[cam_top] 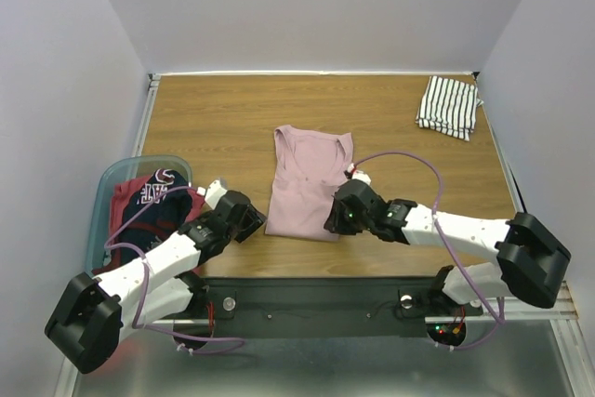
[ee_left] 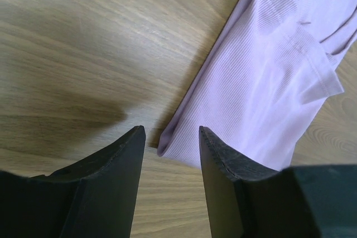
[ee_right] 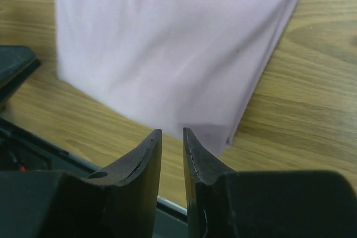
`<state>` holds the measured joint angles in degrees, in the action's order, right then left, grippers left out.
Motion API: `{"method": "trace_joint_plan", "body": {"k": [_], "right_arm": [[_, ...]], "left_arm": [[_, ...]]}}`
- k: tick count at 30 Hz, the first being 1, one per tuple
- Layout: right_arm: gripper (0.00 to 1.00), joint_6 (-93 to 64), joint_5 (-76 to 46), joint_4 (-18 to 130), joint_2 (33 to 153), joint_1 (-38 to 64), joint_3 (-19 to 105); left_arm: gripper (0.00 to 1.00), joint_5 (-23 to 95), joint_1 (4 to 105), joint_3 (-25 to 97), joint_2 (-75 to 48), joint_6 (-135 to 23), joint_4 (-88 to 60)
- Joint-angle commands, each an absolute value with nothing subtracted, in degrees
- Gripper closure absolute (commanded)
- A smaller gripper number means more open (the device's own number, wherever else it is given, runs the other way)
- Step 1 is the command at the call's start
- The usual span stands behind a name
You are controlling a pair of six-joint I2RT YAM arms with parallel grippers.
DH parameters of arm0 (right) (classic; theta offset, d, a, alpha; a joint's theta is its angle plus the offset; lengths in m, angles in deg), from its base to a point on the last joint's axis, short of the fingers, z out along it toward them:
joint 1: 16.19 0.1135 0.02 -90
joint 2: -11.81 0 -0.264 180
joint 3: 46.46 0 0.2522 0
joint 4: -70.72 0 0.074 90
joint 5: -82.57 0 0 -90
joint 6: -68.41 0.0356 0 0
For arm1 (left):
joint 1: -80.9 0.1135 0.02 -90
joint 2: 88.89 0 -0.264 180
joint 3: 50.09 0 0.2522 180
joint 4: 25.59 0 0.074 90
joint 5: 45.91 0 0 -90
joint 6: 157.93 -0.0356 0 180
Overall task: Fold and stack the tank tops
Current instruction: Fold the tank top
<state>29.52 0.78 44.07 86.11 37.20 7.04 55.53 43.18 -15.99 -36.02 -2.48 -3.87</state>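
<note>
My left gripper is open, and the pink tank top's folded-edge corner (ee_left: 166, 149) nearest the tub is still below its fingers, so next I need to move it down onto the corner, toward the right in the top view.
The dusty pink tank top (cam_top: 307, 178) lies flat mid-table, folded with its bottom turned up toward the neckline, neckline toward the back. My left gripper (cam_top: 255, 221) is open and empty, low over the table just off the top's near-left corner; in the left wrist view (ee_left: 171, 129) that corner (ee_left: 167, 144) lies between the fingertips. My right gripper (cam_top: 333, 220) hovers at the near-right corner; in the right wrist view (ee_right: 172, 130) its jaws stand narrowly apart with nothing between them, just short of the pink hem (ee_right: 167, 43). The striped tank top (cam_top: 448, 105) lies folded at the back right.
A translucent light-blue tub (cam_top: 104, 183) at the table's left edge holds a navy top (cam_top: 156, 200) and a dark red top (cam_top: 128, 194). The table's near edge and metal rail (ee_right: 167, 204) run just behind my right fingers.
</note>
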Motion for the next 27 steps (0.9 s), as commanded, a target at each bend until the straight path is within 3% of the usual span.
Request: {"method": "trace_joint_plan", "body": {"k": [1,12,21,27], "right_arm": [[0.73,31.85,2.33,48.07,88.88,37.69,4.22],[0.73,33.78,1.89,49.22,83.45,37.78,-4.05],[0.56,34.48,2.33,44.83,74.84,37.69,-5.63],[0.51,37.2,0.84,45.09,75.61,37.78,-7.74]], "left_arm": [[0.46,56.84,42.84,-17.08,-36.5,-2.72,-3.75],[0.47,54.99,41.88,-17.61,-35.45,-3.77,-4.8],[0.46,53.58,38.71,-20.15,-35.97,-0.26,-6.55],[0.44,53.15,37.13,-21.3,-36.5,0.53,-8.84]]}}
